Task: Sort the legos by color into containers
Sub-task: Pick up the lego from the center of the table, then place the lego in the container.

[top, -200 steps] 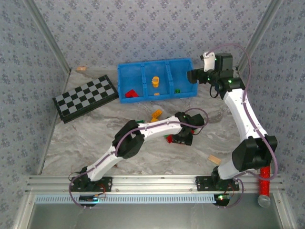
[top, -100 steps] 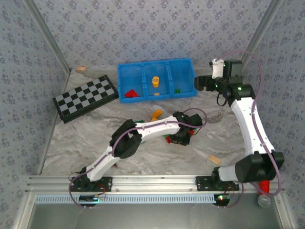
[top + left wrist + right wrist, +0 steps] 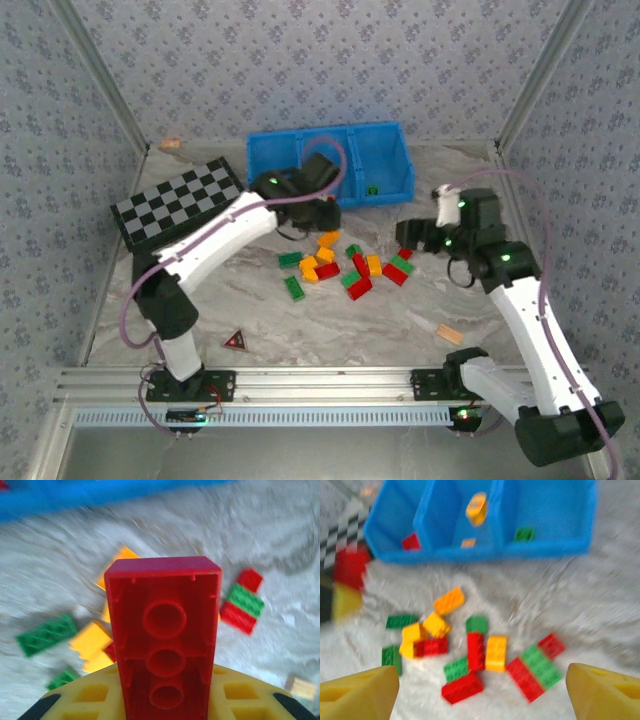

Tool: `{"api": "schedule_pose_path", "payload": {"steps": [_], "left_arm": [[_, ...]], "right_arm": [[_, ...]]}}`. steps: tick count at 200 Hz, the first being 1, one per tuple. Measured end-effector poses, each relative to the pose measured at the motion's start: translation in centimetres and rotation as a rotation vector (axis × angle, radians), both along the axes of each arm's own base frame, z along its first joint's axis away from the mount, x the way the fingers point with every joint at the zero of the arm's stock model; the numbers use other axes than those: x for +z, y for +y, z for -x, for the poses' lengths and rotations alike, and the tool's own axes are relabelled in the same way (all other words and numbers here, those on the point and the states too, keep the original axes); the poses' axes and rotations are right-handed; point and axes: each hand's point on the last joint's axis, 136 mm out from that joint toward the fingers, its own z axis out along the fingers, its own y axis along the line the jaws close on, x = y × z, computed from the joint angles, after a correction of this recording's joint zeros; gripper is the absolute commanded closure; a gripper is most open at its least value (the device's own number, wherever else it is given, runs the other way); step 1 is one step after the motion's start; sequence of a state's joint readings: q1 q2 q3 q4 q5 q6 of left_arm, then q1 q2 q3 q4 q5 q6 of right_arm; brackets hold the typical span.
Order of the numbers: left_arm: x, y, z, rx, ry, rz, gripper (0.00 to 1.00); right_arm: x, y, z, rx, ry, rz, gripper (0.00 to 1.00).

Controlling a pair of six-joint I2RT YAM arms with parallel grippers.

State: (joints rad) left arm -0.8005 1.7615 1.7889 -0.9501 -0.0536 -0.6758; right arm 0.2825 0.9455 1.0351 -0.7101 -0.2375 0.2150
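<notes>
My left gripper carries the red brick outward over the tray's section with the red piece next, then releases it, since that section lies outward of the gripper.
Red, green and yellow-orange legos [image 3: 340, 268] lie in a loose pile mid-table; the right wrist view shows them too [image 3: 485, 655]. Behind them stands the blue three-compartment tray [image 3: 378, 158]. It holds a red piece on the left [image 3: 411, 541], a yellow brick in the middle [image 3: 476, 507] and a green one on the right [image 3: 524, 533]. My left gripper [image 3: 320, 208] hangs just in front of the tray, shut on a red brick [image 3: 162, 635]. My right gripper [image 3: 410, 238] is open at the pile's right edge, with nothing between its fingers [image 3: 365, 687].
A checkered board [image 3: 180, 205] lies at the left, under the left arm. A dark red triangle [image 3: 236, 341] sits near the front edge. A tan wooden block [image 3: 450, 334] lies front right. Patterned walls close in the table on three sides.
The left arm has swung from the pile up to the tray front, carrying a red brick. The right gripper has come down from the tray's right end to the pile.
</notes>
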Motion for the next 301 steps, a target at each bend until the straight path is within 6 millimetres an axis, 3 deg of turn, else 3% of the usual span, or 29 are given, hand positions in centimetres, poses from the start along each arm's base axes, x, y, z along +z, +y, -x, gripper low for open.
{"api": "schedule_pose_path", "payload": {"steps": [25, 60, 108, 141, 203, 243, 301], "left_arm": [[0.7, 4.1, -3.9, 0.088, -0.055, -0.015, 0.86], [-1.0, 8.1, -8.1, 0.171, -0.061, -0.071, 0.86], [-5.7, 9.6, -14.0, 0.222, -0.009, -0.116, 0.86], [-8.4, 10.0, -16.7, 0.236, 0.020, -0.132, 0.86], [-12.2, 11.5, -18.5, 0.265, 0.081, -0.166, 0.84], [-14.4, 11.8, -18.1, 0.264, 0.129, -0.191, 0.80], [-14.6, 11.8, -18.1, 0.264, 0.134, -0.194, 0.65]], "right_arm": [[-3.4, 4.5, 3.3, 0.117, 0.101, 0.019, 0.13], [-5.6, 9.2, 5.7, 0.161, 0.187, 0.047, 0.13], [-10.8, 13.8, 8.0, 0.173, 0.298, 0.189, 0.16], [-12.0, 16.6, 7.7, 0.189, 0.314, 0.238, 0.17], [-13.2, 22.7, 7.0, 0.252, 0.325, 0.269, 0.19], [-15.1, 24.6, 6.7, 0.279, 0.353, 0.302, 0.21], [-17.5, 26.1, 6.2, 0.322, 0.379, 0.347, 0.24]]}}
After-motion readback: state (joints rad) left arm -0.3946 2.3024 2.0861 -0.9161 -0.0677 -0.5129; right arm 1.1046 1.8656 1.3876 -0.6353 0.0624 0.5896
